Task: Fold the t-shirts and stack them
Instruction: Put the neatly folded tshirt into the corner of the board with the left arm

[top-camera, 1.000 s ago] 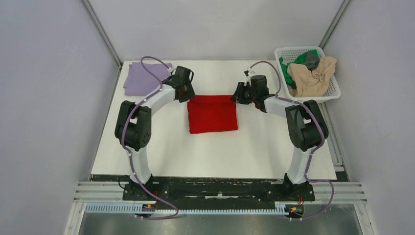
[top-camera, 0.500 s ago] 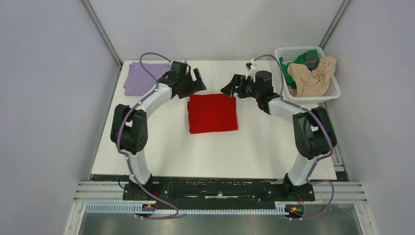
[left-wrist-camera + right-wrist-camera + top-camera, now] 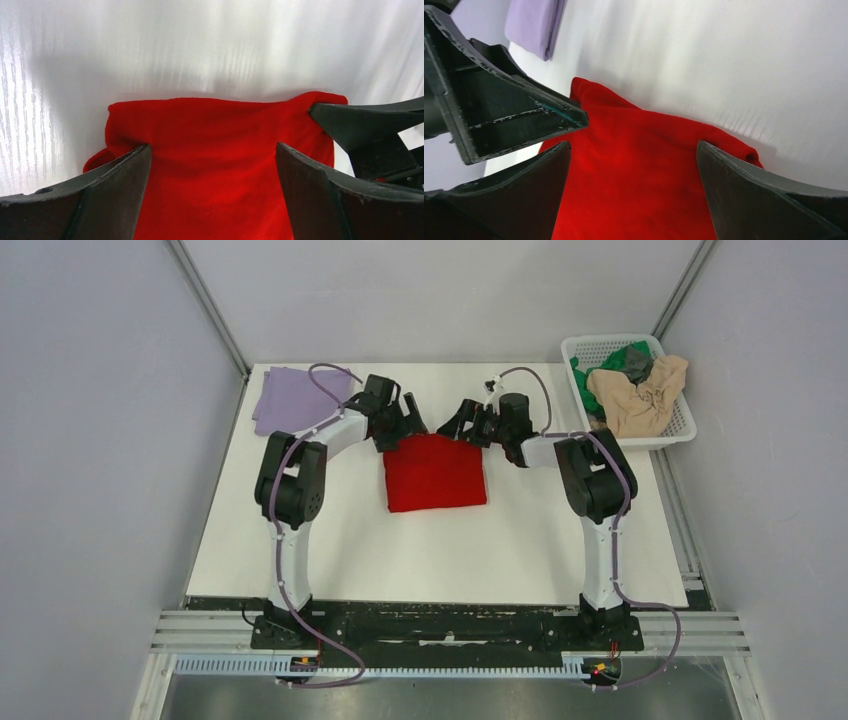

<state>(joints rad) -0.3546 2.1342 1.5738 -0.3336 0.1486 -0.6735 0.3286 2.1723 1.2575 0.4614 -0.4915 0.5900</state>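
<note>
I will drag the red t-shirt back with my left gripper, as it lies flat under my spread fingers. My left gripper will then lift off, turn and lower onto the red t-shirt's edge toward the lavender t-shirt [image 3: 292,398].
A folded bright red t-shirt [image 3: 435,475] lies flat in the middle of the white table. My left gripper [image 3: 408,423] hangs open over its far left corner and my right gripper [image 3: 455,423] open over its far right corner, the two almost meeting. In the left wrist view the red cloth [image 3: 215,165] fills the space under my wide-apart fingers [image 3: 117,185], and the right gripper's finger shows at the right edge. The right wrist view shows the same red cloth [image 3: 634,170] below my spread fingers [image 3: 744,190]. A folded lavender t-shirt [image 3: 292,398] lies at the far left corner.
A white mesh basket [image 3: 678,430] stands at the far right corner, holding crumpled beige [image 3: 635,395], green [image 3: 620,357] and dark grey [image 3: 637,365] shirts. Grey walls close in both sides. The two grippers are very near each other at the red shirt's far edge.
Both grippers have opened and let go of the red shirt's far edge, lifted, then swung inward over its far corners. The red shirt stays folded in place.
</note>
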